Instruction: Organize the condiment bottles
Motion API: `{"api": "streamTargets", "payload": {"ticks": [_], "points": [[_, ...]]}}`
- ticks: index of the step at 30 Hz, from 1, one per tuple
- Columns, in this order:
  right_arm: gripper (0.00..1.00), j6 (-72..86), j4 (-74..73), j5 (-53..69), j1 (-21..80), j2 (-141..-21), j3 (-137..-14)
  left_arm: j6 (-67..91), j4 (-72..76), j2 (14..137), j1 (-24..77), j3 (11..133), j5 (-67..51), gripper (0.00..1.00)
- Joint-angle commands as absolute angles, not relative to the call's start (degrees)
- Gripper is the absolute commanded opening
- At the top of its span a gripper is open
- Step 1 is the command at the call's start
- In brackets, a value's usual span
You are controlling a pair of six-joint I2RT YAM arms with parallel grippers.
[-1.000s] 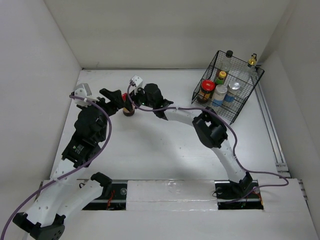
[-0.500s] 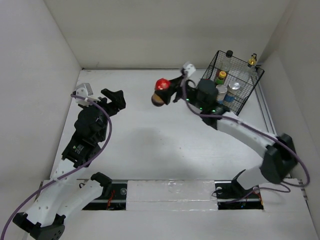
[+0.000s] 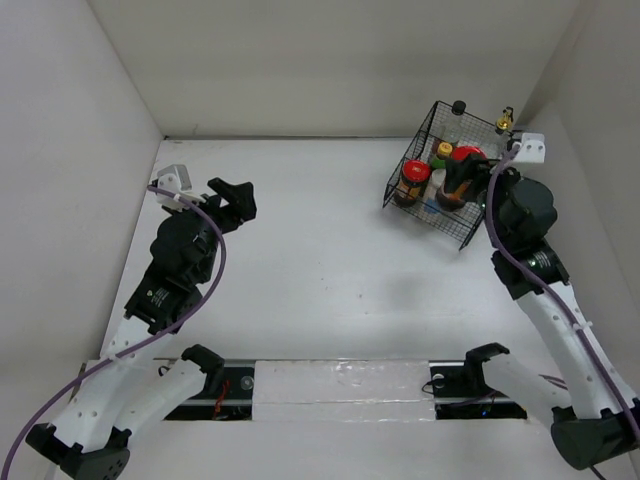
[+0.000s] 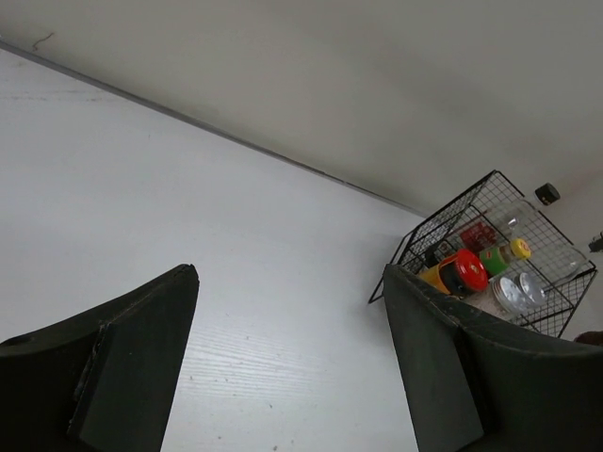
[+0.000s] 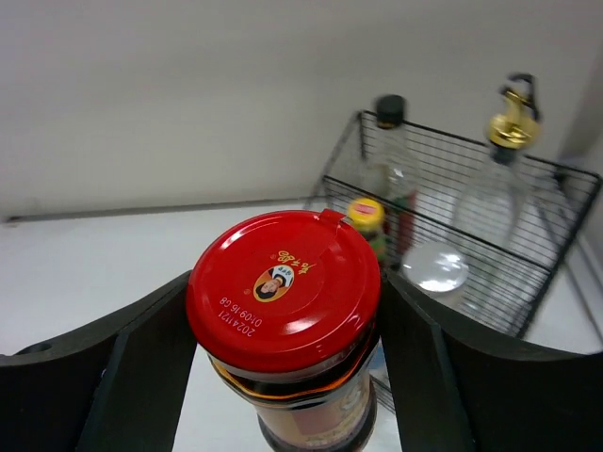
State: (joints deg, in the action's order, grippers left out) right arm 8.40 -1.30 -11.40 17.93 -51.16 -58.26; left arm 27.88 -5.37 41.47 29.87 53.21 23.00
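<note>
Next, my right gripper lowers the red-lidded jar into the basket's near corner [image 3: 461,221] beside the silver-lidded shaker and releases, since that corner stands free below.
My right gripper [image 3: 458,178] is shut on a red-lidded dark jar [image 3: 466,155] and holds it upright over the black wire basket [image 3: 408,155]. In the right wrist view the jar [image 5: 283,292] sits between both fingers [image 5: 141,348]. Behind it in the basket [image 5: 452,139] stand a black-capped bottle [image 5: 390,108], a clear gold-capped glass bottle [image 5: 513,122], a yellow-capped dark sauce bottle [image 5: 366,215] and a silver-lidded shaker [image 5: 434,268]. A second red-lidded jar [image 3: 413,180] stands in the basket's near-left corner. My left gripper [image 3: 232,198] is open and empty, far left of the basket.
The basket stands at the back right, close to the right wall. The left wrist view shows my open left gripper [image 4: 290,282] over bare white table, with the basket [image 4: 443,221] and the other red-lidded jar [image 4: 460,271] far to the right.
My right arm has swung from the left-centre of the table to the back right, carrying the red-lidded jar over the basket. The left arm has barely moved.
</note>
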Motion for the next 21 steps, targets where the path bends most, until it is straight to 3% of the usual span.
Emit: {"api": "streamTargets", "payload": {"ticks": [1,13,21], "points": [[0.49,9.05,0.35,-15.47,12.77,-50.98,-59.15,27.07,-2.2,41.31,29.62,53.09,21.54,0.75],[0.48,12.91,10.01,-9.05,1.59,-60.11,-56.07,27.07,-2.2,42.36,29.62,53.61,19.16,0.8],[0.48,13.45,19.15,-8.53,0.35,-64.86,-53.61,26.02,-2.2,44.64,29.62,53.61,19.16,0.82]]}}
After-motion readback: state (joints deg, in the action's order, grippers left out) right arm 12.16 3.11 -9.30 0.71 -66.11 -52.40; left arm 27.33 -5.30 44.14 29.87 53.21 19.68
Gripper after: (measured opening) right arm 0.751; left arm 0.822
